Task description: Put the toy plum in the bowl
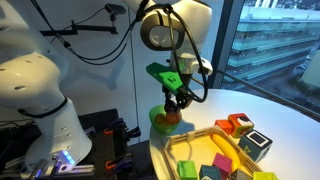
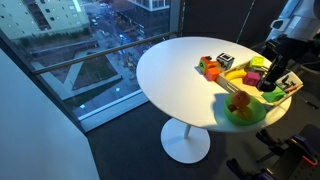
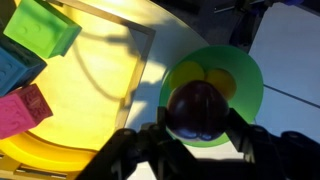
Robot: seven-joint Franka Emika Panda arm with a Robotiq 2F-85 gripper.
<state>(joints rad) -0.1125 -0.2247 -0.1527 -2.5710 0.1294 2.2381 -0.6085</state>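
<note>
My gripper will next lower away from the wooden tray, into the green bowl below it, and release the plum (image 3: 195, 108).
In the wrist view my gripper (image 3: 196, 128) is shut on the toy plum (image 3: 195, 108), a dark purple-brown ball, and holds it right above the green bowl (image 3: 248, 75). An orange toy fruit (image 3: 222, 78) lies inside the bowl. In both exterior views the gripper (image 1: 175, 101) (image 2: 268, 85) hangs just over the bowl (image 1: 158, 119) (image 2: 246, 113), which stands on the white table next to the wooden tray. The plum is hard to make out in the exterior views.
A light wooden tray (image 1: 186, 143) (image 2: 235, 76) (image 3: 100, 70) with several coloured blocks lies beside the bowl. More blocks (image 1: 238, 125) (image 2: 208, 66) sit at the tray's far side. The round white table (image 2: 170, 70) ends close to the bowl, with a window behind.
</note>
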